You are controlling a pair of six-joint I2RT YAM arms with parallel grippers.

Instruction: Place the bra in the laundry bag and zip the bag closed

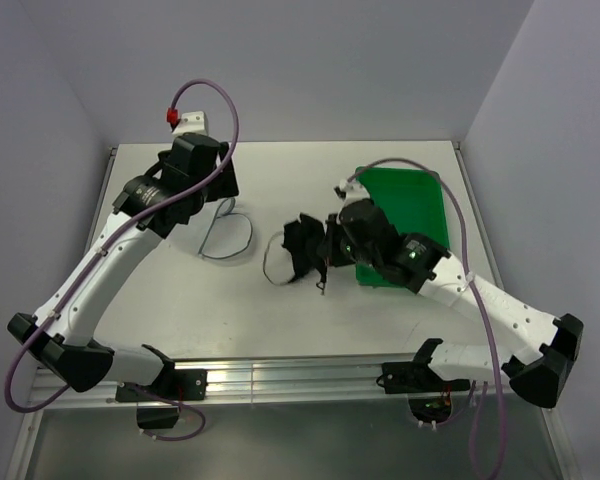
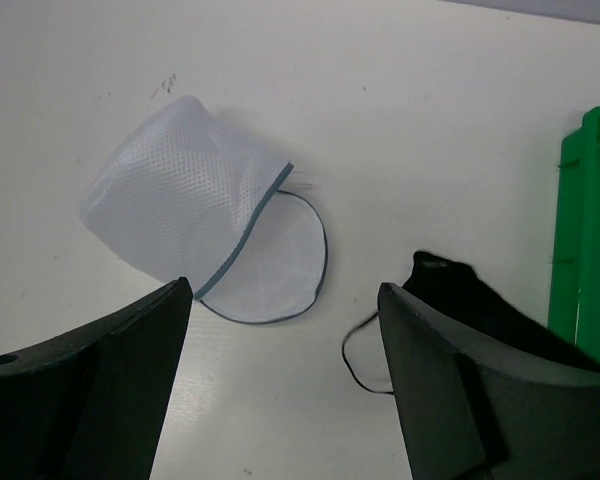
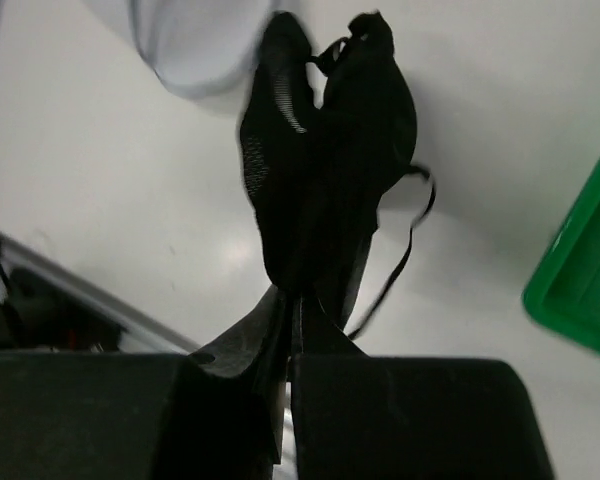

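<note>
The robot's right gripper should next go down a little toward the laundry bag and let go of the bunched bra on the tabletop between the bag and the green tray, because that spot is bare.
The laundry bag, a pale mesh pouch, lies on the white table with its dark-edged mouth gaping toward the bra. My left gripper hovers above and just short of it, open, with nothing between its fingers. In the top view the left gripper sits beside the bag. The black bra dangles bunched from my right gripper, which is shut on its fabric; a thin strap loops loose. From above, the bra hangs right of the bag, at the right gripper.
A green plastic tray stands at the right of the table, just behind my right arm, and shows as a green edge in the left wrist view. Walls close the table at the back and sides. A metal rail runs along the near edge.
</note>
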